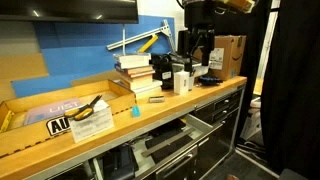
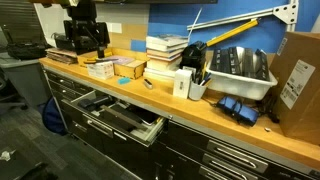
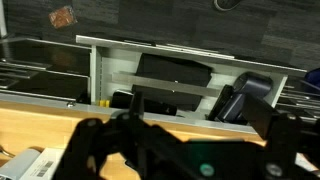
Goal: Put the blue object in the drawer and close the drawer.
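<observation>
My gripper moves outward past the open drawer next and lowers onto the blue object [image 1: 136,111], which lies below and outward, near the bench's front edge.
The blue object [image 1: 134,110] is a small cyan piece lying on the wooden bench near its front edge, in front of the stacked books. A blue item [image 2: 238,108] lies near the bench's front edge in front of the white bin; it is not the same thing. The drawer [image 1: 165,140] stands pulled open under the bench and shows in both exterior views [image 2: 120,115]. The wrist view looks down into it [image 3: 170,75], and it holds dark items. My gripper [image 1: 196,52] [image 2: 85,45] [image 3: 195,140] is open and empty. It hangs above the bench, far from the blue object.
Stacked books [image 1: 133,72] [image 2: 165,52], a white cup [image 2: 183,85], a white bin [image 2: 240,68], small boxes [image 2: 115,68] and cardboard boxes [image 1: 230,55] [image 2: 297,65] crowd the bench. Yellow-handled scissors [image 1: 88,108] lie on a small white box. Closed drawers [image 2: 230,155] sit below.
</observation>
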### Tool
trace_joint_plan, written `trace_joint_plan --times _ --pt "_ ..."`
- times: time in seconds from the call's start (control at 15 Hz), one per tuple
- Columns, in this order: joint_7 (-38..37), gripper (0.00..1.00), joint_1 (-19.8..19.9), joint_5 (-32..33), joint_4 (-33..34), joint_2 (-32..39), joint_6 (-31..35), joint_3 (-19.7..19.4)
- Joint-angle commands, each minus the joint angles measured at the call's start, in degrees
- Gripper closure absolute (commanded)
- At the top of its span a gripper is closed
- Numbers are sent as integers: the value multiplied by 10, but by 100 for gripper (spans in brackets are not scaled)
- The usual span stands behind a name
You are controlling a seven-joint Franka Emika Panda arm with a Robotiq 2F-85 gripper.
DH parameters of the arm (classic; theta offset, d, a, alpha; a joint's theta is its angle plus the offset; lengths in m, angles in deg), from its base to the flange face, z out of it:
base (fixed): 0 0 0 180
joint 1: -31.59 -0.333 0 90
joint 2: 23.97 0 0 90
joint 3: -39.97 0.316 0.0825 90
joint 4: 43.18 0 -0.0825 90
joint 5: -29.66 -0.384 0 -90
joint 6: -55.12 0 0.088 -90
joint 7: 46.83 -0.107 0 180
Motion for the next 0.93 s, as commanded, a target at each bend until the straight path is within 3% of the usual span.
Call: trace_joint_plan --times 0.0,0.27,0.47,0.87 --pt "0 0 -1 0 4 0 -1 -1" --pt "-30 0 3 5 20 14 2 7" --pt "-150 0 11 16 99 110 -1 34" --pt "-263 0 -15 45 255 310 33 55"
